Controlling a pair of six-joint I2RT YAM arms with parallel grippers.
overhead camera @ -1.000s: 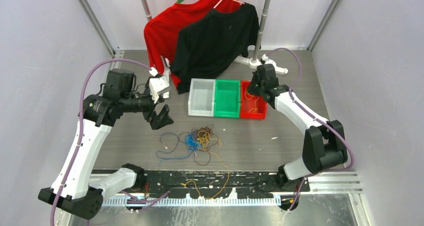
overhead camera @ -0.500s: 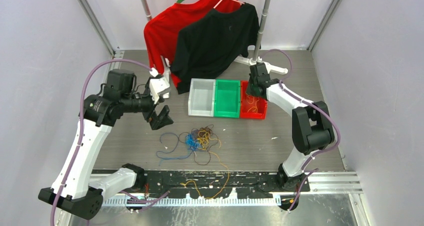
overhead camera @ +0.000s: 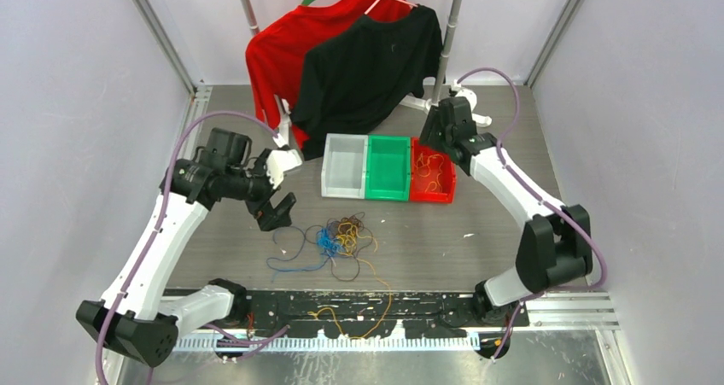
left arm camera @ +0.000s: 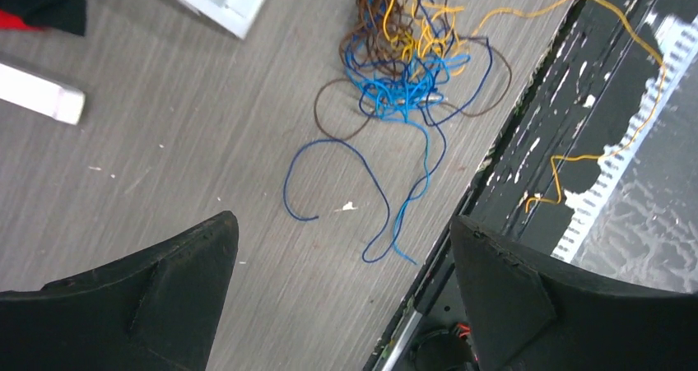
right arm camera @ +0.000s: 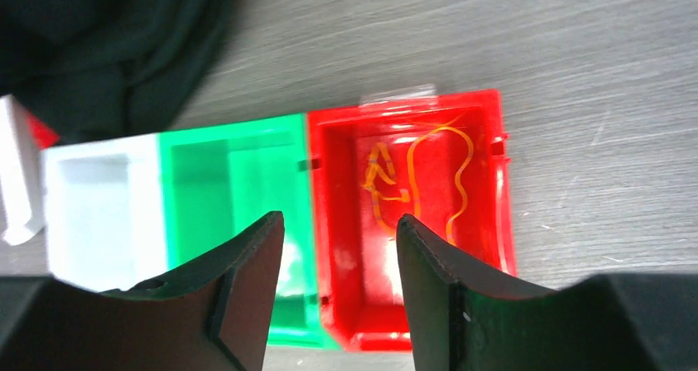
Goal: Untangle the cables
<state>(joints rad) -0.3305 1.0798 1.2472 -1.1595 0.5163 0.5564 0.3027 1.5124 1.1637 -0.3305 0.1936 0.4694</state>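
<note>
My open left gripper goes straight down onto the loose end of the dark blue cable (overhead camera: pixel 275 236) (left arm camera: pixel 311 218) next, since that end is below it, clear of the tangle.
The cables (overhead camera: pixel 341 240) lie in a tangle of blue, yellow-orange and brown strands on the table's near middle, and the left wrist view shows the cables (left arm camera: pixel 403 67) ahead of the fingers. My left gripper (overhead camera: pixel 280 186) hovers open just left of the tangle with nothing between its fingers; the left gripper (left arm camera: pixel 342 221) looks down on the cables on the table. One orange cable (right arm camera: pixel 416 182) lies loose inside the red bin (right arm camera: pixel 502 182). My right gripper (right arm camera: pixel 338 219) stands open above that bin, holding nothing. From above, the right gripper (overhead camera: pixel 433 144) sits at the red bin's (overhead camera: pixel 431 197) back edge.
A white bin (overhead camera: pixel 344 187) and a green bin (overhead camera: pixel 388 190) stand in a row left of the red one. Red and black shirts (overhead camera: pixel 367 61) hang on a rack at the back. An orange strand (overhead camera: pixel 376 304) trails over the table's near edge onto the black rail.
The right gripper has opened over the red bin, and its arm has risen slightly. The left arm has shifted right and lower, toward the tangle.
</note>
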